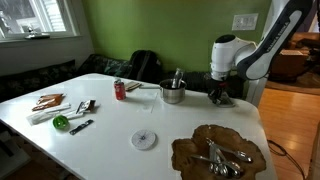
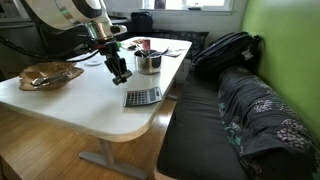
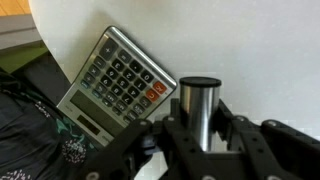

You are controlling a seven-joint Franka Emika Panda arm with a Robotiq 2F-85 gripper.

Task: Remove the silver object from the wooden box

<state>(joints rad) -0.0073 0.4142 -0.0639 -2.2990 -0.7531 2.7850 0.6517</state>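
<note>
The gripper lowers to the bare tabletop (image 2: 121, 90) beside the calculator next and releases the horizontal shiny metal cylinder, since that spot lies clear below it.
The silver object (image 1: 218, 157), a bunch of shiny spoon-like pieces, lies in the wooden box (image 1: 190, 152), a dark lobed tray at the table's near edge. The tray also shows in an exterior view (image 2: 50, 74); the spoons show there too. My gripper (image 1: 220, 95) (image 2: 120, 72) hovers over the table away from the tray, near a calculator. In the wrist view the gripper (image 3: 198, 128) is shut on a small horizontal shiny metal cylinder (image 3: 198, 102).
A grey calculator (image 3: 115, 80) (image 2: 142, 96) lies by the table edge under the gripper. A steel pot (image 1: 172, 92), a red can (image 1: 120, 90), a white disc (image 1: 145, 139), a green object (image 1: 61, 122) and dark-handled tools (image 1: 84, 107) are on the white table. A couch with bags (image 2: 240, 100) is beside it.
</note>
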